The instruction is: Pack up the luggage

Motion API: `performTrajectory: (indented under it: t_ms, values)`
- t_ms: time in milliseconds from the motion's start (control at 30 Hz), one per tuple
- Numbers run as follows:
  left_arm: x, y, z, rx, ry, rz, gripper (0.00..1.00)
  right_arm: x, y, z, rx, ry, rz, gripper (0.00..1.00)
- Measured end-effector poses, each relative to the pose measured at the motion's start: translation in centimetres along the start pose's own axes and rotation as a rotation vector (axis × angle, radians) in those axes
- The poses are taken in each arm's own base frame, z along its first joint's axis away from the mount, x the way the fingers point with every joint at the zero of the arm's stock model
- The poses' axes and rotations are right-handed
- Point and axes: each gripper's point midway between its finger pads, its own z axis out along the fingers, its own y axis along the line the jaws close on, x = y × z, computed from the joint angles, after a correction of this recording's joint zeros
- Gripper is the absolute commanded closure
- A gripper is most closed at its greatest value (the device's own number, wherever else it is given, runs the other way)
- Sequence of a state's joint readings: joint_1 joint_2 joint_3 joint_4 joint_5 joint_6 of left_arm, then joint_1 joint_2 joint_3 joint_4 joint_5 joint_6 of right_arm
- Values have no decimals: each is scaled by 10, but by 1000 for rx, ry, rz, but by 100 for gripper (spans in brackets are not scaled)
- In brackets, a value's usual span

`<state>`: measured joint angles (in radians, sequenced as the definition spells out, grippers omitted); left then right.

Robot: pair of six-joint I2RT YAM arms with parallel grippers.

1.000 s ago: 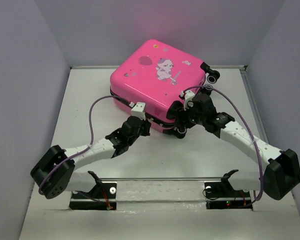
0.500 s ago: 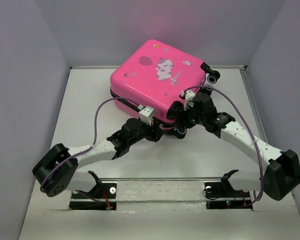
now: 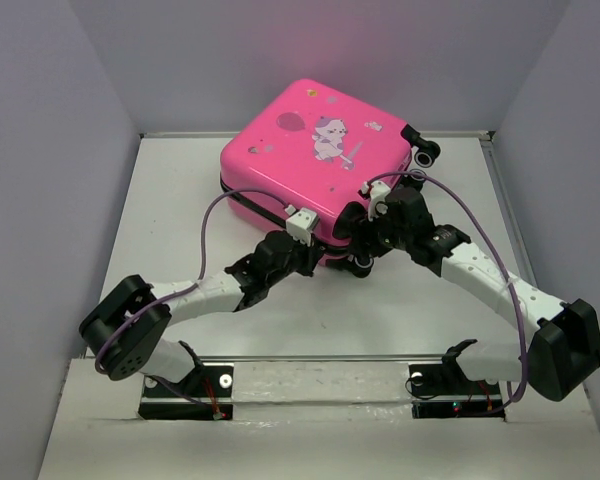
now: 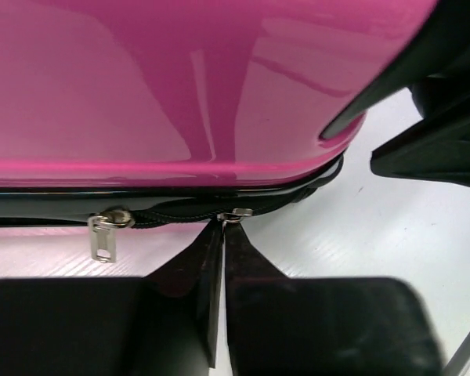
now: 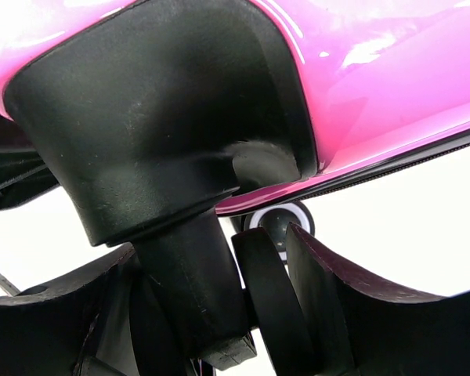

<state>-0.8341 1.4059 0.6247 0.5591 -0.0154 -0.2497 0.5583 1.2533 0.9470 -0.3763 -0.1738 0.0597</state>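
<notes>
The right gripper pulls the black wheel back toward the arm bases next and releases it, as the bare white tabletop lies back there.
The hot-pink suitcase [image 3: 315, 155] lies flat and closed at the back middle of the table, its cat print facing up. My left gripper [image 3: 315, 257] is at its near edge, shut on a metal zipper pull [image 4: 233, 213] on the black zipper trim. A second zipper pull [image 4: 103, 235] hangs free to the left of it. My right gripper [image 3: 363, 250] is at the suitcase's near right corner, shut around a black wheel [image 5: 266, 305] and its caster leg [image 5: 192, 290] under the pink shell [image 5: 392, 86].
A second black wheel [image 3: 426, 152] sticks out at the suitcase's far right corner. Grey walls [image 3: 50, 200] close in the table on the left, right and back. The white table top [image 3: 330, 310] lies between the suitcase and the arm bases.
My left gripper has moved to the right along the suitcase's near edge, toward the right gripper. The right arm and the suitcase have not moved.
</notes>
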Motion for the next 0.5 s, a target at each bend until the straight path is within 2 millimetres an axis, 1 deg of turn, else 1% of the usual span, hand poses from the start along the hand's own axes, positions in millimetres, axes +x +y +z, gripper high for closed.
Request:
performTrajectory:
  t_ms: [100,300,367,467,500]
  values:
    - [0,-2,0,-10,1,5,94,0,1,0,-1,0,0,93]
    - [0,3,-2,-70,0,-13,94,0,2,-1,2,-19,9,93]
    - [-1,10,-5,-111,-12,-26,94,0,3,-2,-1,-33,15,93]
    - [-2,31,-14,-216,-34,-55,94,1,6,-4,-7,-45,27,93]
    - [-2,34,-17,-228,-39,-78,94,1,6,-6,-9,-52,33,93]
